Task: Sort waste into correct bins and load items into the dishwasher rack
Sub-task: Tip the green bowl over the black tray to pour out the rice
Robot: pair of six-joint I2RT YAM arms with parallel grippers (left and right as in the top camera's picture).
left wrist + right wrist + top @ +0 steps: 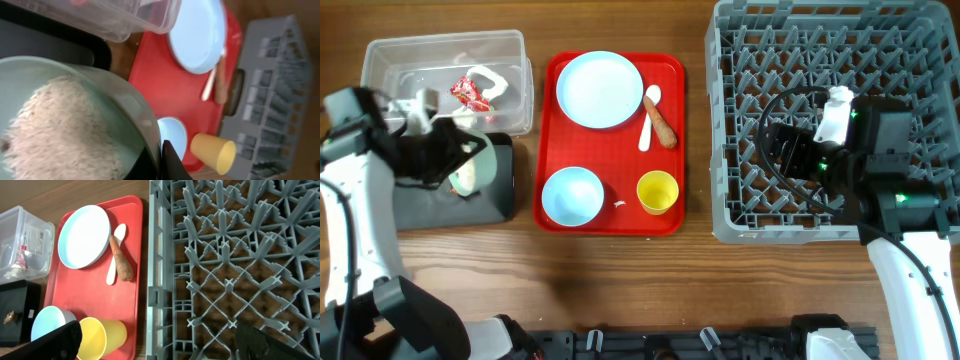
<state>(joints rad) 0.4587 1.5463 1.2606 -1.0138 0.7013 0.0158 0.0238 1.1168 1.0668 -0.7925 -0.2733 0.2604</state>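
Observation:
The red tray's bare middle is to the right of my left gripper in the overhead view. I will tip the rice out, move across to there, go down and let go.
My left gripper is shut on the rim of a pale green bowl and holds it tilted over the black tray. White rice fills the bowl. The clear tub holds a red-and-white wrapper and white paper. The pale blue plate, white spoon, carrot-like stick, light blue bowl and yellow cup sit on the red tray. My right gripper is open and empty above the grey dishwasher rack.
The red tray lies between the bins and the rack, with a small white scrap on it near the cup. A small dark brown scrap lies in the black tray. Bare wooden table runs along the front edge.

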